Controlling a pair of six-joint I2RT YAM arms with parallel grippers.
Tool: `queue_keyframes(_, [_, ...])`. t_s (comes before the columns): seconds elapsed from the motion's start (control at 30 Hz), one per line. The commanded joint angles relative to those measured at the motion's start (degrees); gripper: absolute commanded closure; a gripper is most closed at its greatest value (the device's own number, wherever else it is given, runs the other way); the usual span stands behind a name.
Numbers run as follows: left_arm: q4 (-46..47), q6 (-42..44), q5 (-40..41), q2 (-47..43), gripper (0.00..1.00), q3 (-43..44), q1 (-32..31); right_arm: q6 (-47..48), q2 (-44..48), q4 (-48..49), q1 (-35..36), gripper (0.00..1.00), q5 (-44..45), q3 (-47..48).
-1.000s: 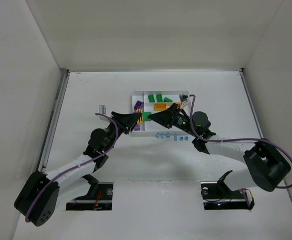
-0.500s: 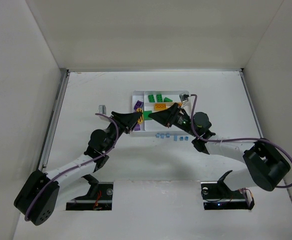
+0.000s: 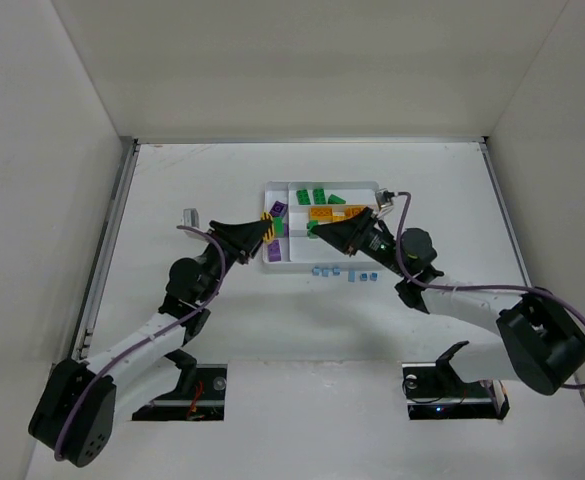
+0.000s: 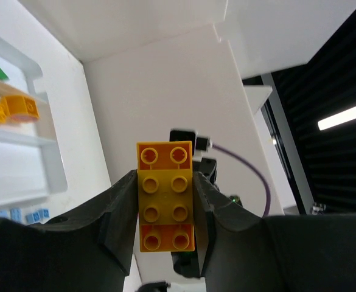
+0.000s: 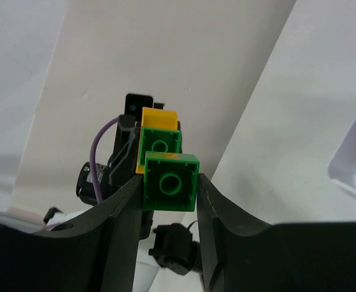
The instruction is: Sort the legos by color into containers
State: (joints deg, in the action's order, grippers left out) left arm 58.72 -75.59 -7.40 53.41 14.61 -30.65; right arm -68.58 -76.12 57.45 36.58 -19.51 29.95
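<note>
The brick goes outward with my right gripper next, then down to the far section's bare end (image 3: 360,196), which lies outward of the gripper, and comes free beside green legos.
My left gripper (image 3: 264,230) is shut on a yellow-orange lego (image 4: 165,204), held with its studs facing the left wrist camera over the left edge of the white tray (image 3: 324,262). My right gripper (image 3: 317,231) hangs over the tray's right part, shut on a green lego (image 5: 170,181) with its hollow underside facing the camera. Beyond it in the right wrist view, a second green piece (image 5: 160,142) sits against a yellow one by the other arm's fingers. Green legos (image 3: 318,196), orange legos (image 3: 322,212) and purple legos (image 3: 278,210) lie in the tray sections.
Several tiny light-blue legos (image 3: 347,273) lie in a row on the table just in front of the tray. The tray's raised wall (image 4: 50,164) stands at the left in the left wrist view. White walls enclose the table on three sides.
The right gripper has closed on the green lego. The left gripper has drawn away to the left with the yellow-orange lego, widening the gap between the two grippers.
</note>
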Motion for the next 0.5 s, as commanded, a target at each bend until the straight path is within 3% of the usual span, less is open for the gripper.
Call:
queue_keyframes(0.0, [1.0,-0.1,-1.8,-3.1,0.86,-0.5,4.2,1.2,3.3,2.6,-3.6,0.64,0.3,-1.6])
queue_keyframes(0.27, [1.4,0.0,-2.3,-2.3,0.86,-1.8,5.0,4.0,2.8,-0.7,-7.0,0.64,-0.1,-0.8])
queue_keyframes(0.4, [1.5,0.5,-2.7,-1.0,0.86,-1.4,4.9,10.3,0.9,-12.0,-9.9,0.64,2.4,4.4])
queue_keyframes(0.47, [1.5,1.3,-2.4,-0.8,0.86,-2.0,4.5,16.5,-0.9,-21.6,-10.7,0.63,8.1,8.6])
